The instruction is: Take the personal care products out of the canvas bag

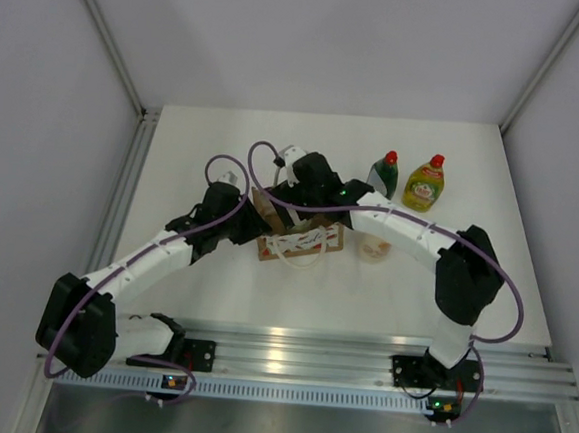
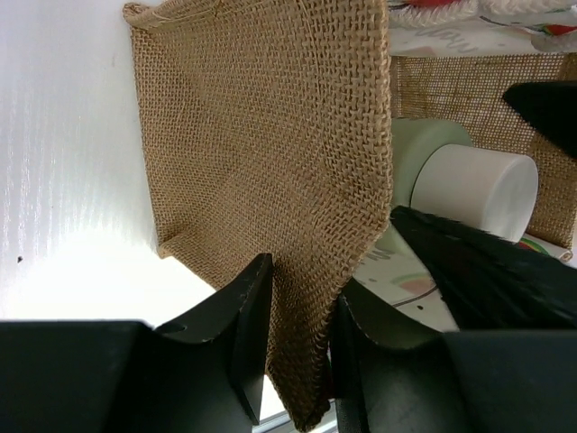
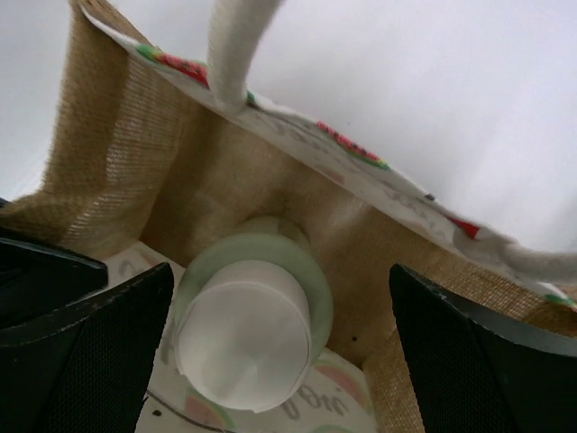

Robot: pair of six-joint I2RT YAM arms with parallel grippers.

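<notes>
My right gripper moves down deeper into the bag past the white cap next and closes on the cylinder's greenish body [image 3: 260, 245], since that body lies below the open fingers.
The canvas bag [image 1: 313, 240] stands mid-table, one rope handle draped over the front, the other at the back. My left gripper [image 1: 251, 224] is shut on the bag's burlap side wall [image 2: 270, 153]; the wall is pinched between the jaws [image 2: 302, 293]. My right gripper [image 3: 279, 280] is open inside the bag's mouth, with fingers either side of the pale greenish cylinder with white cap [image 3: 245, 338], not touching it. That cylinder also shows in the left wrist view [image 2: 469, 189]. The dark green bottle [image 1: 384, 174], the yellow bottle [image 1: 424, 184] and a pale round container [image 1: 374, 248] are on the table, right of the bag.
The white table [image 1: 214, 281] is enclosed by grey walls on the left, right and back. A metal rail [image 1: 289, 352] runs along the near edge. The right arm [image 1: 409, 231] arches over the pale round container.
</notes>
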